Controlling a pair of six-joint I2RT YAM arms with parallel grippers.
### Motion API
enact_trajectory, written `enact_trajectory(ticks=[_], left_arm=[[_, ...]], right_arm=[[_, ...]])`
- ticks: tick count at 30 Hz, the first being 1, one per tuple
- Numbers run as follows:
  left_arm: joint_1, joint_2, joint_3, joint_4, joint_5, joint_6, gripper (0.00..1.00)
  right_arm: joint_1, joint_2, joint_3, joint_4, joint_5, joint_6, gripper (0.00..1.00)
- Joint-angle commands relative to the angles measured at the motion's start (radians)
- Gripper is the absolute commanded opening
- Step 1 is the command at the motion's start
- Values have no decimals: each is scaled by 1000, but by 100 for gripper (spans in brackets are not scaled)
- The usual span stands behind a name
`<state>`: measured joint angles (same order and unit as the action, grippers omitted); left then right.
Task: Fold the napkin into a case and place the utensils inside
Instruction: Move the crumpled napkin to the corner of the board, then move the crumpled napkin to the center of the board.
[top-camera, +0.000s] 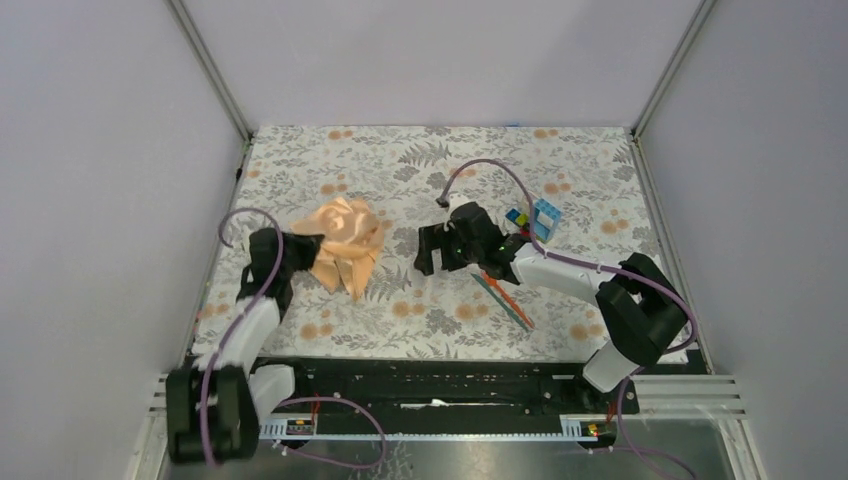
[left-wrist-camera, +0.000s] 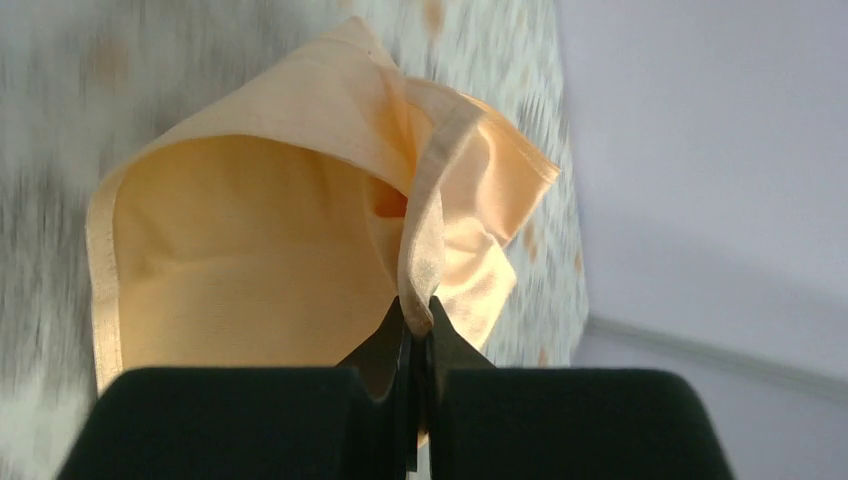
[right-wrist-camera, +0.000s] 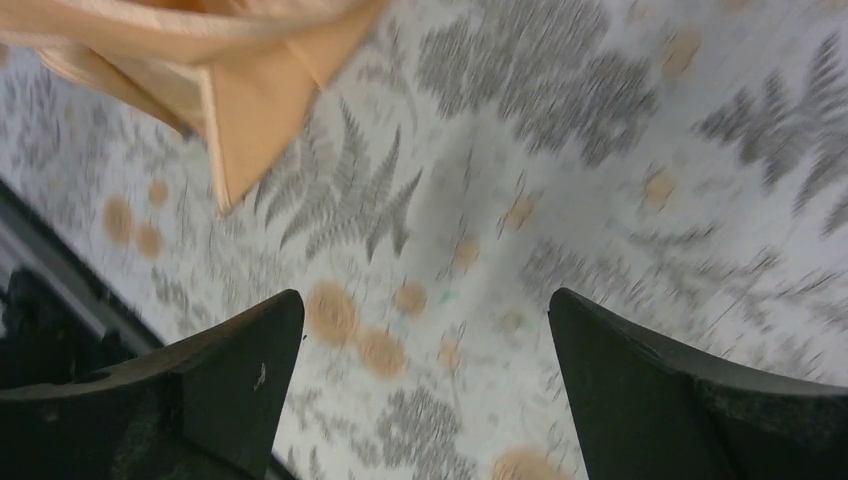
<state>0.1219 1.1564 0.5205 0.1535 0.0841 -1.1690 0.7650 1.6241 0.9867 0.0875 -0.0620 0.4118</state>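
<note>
I will move my right gripper to the left in the top view next, to the napkin (top-camera: 345, 243), onto the napkin's side by my left gripper.
The peach-orange napkin (top-camera: 345, 243) lies crumpled and bunched on the left half of the floral mat. My left gripper (top-camera: 308, 246) is at its left side, shut on a hemmed edge of the cloth; in the left wrist view the left gripper (left-wrist-camera: 420, 312) pinches that hem and the napkin (left-wrist-camera: 250, 230) balloons out beyond it. My right gripper (top-camera: 424, 256) hovers just right of the napkin, open and holding nothing. In the right wrist view the right gripper (right-wrist-camera: 425, 310) spans bare mat, with a napkin (right-wrist-camera: 250, 90) corner at the upper left. The orange and teal utensils (top-camera: 507, 297) lie under the right arm.
The floral mat (top-camera: 450, 160) covers the table inside grey walls. A cluster of multicoloured toy blocks (top-camera: 536, 220) stands behind the right wrist. A black rail (top-camera: 430, 385) runs along the near edge by the arm bases.
</note>
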Motion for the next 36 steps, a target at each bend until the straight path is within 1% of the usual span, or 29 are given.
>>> enact_trajectory(ticks=[1,2,3,5,6,7,8,9,10,11,13,14,15,16,17,19,20,23,26,28,29,31,34,35,36], left_arm=[[-164,-323,-251,-110,14,-224,0],[-208,-421,-276,-133,-17,-261,0],[-250,-483,-290,-147,-51,-275,0],[-327,-554,-286,-209,-103,-268,0],[-348,-569,-266,-252,-110,-247,0],[-359,-576,-238,-297,-104,-205,3],[-365,-575,-192,-350,-99,-159,15],[-368,-569,-149,-415,-91,-106,34],[-369,-557,-104,-482,-77,-33,51],[-369,-545,-55,-579,-66,15,65],[-368,-534,40,-723,-72,102,84],[-369,-539,84,-785,-80,128,90],[-369,-551,128,-849,-108,148,92],[-369,-570,168,-902,-141,162,98],[-369,-594,209,-953,-171,171,99],[-369,-648,280,-1033,-239,181,99],[-368,-669,313,-1068,-267,182,99],[-369,-720,391,-1142,-314,191,99],[-369,-731,460,-1196,-316,204,98],[-369,-738,492,-1226,-325,211,98],[-369,-746,503,-1231,-335,217,98],[-369,-762,518,-1230,-361,235,97],[-369,-771,545,-1239,-410,246,95],[-369,-770,556,-1239,-416,250,95],[-369,-764,569,-1238,-419,252,95]], right_arm=[[68,-94,-59,-77,-169,35,100],[87,-104,-75,-67,-175,53,99],[105,-112,-94,-50,-173,79,100],[144,-120,-132,2,-163,121,100],[168,-122,-140,14,-137,123,100],[193,-121,-135,7,-99,111,100],[216,-120,-124,-5,-74,83,100],[240,-120,-111,-19,-57,38,100],[275,-127,-102,-37,-3,-8,100],[299,-138,-99,-42,27,-64,100],[322,-152,-85,-46,45,-153,100],[324,-148,-65,-53,40,-179,100],[324,-133,-42,-56,29,-201,100],[324,-109,-10,-58,17,-217,97],[325,-77,27,-60,9,-224,92],[326,-2,109,-64,-4,-225,78],[325,35,147,-65,-8,-218,75],[324,139,270,-52,-74,-194,75],[325,262,416,-61,-161,-171,75],[325,347,499,-97,-167,-164,75],[326,384,549,-134,-175,-174,73],[328,446,625,-179,-153,-192,71],[338,538,749,-276,-69,-225,67],[346,566,787,-311,-37,-239,68],[352,587,812,-334,1,-252,71]])
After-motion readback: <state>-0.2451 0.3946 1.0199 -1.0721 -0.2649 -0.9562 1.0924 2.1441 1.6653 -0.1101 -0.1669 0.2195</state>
